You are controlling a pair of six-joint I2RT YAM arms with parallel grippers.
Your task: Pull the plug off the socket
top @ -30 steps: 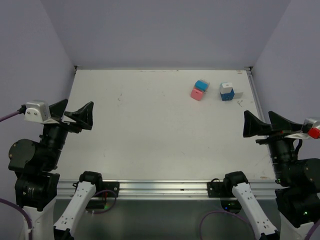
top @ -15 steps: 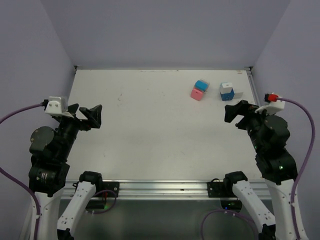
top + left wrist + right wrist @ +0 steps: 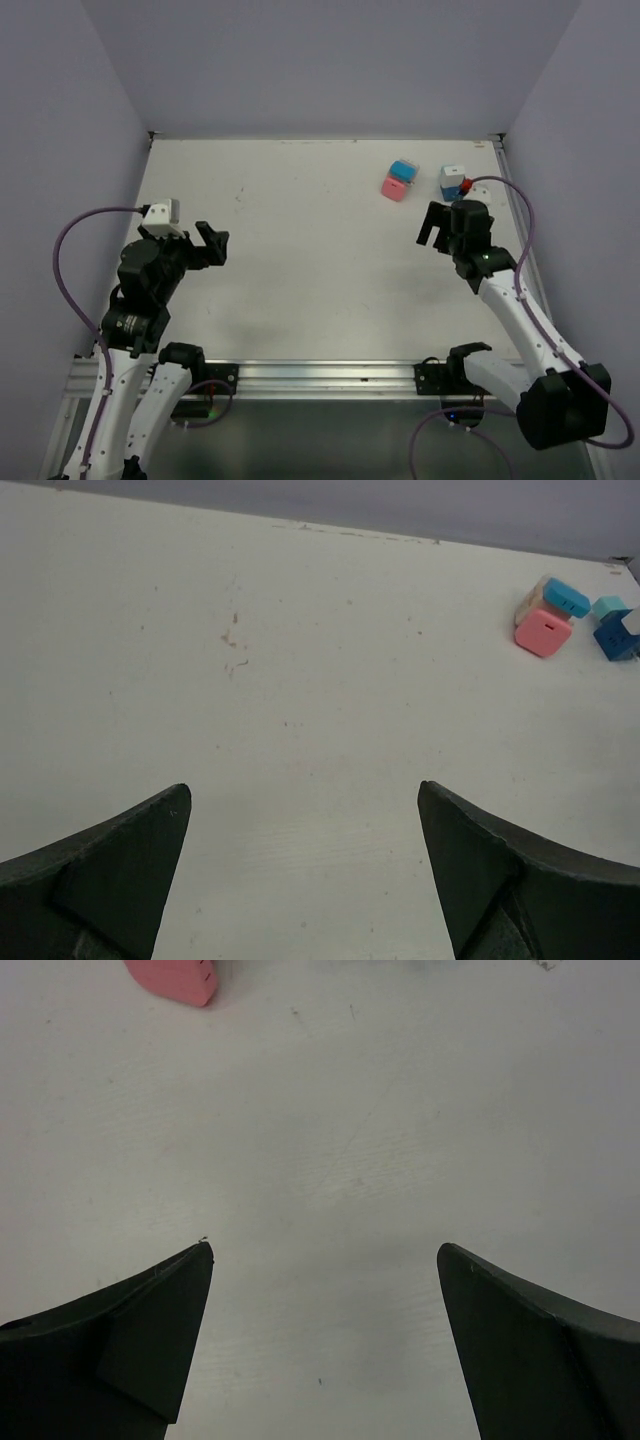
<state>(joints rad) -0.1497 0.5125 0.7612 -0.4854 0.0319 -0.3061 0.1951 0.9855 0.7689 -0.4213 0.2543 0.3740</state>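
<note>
The white top (image 3: pixel 452 175) of the dark blue and white block is above the block's blue part, so I need to move my open right gripper outward next and then down around the white top.
A pink cube (image 3: pixel 395 187) with a light blue piece (image 3: pixel 403 169) joined to its far side lies at the back right of the table; which is the plug and which the socket I cannot tell. In the left wrist view the pink cube (image 3: pixel 543 631) and light blue piece (image 3: pixel 567 597) sit far to the right. Only a corner of the pink cube (image 3: pixel 176 982) shows in the right wrist view. My right gripper (image 3: pixel 433 228) hangs open just right of and nearer than that pair, holding nothing. My left gripper (image 3: pixel 212 245) stands open and holds nothing over the left side.
A dark blue and white block (image 3: pixel 452 181) stands right of the pink cube, partly behind my right arm; it also shows as a dark blue block (image 3: pixel 617 637) in the left wrist view. The white table (image 3: pixel 300 260) has raised rails at its front and right edges.
Both arms have swung in from the table's sides and reached forward over it. The right gripper now sits close to the blocks. Both grippers stayed open.
</note>
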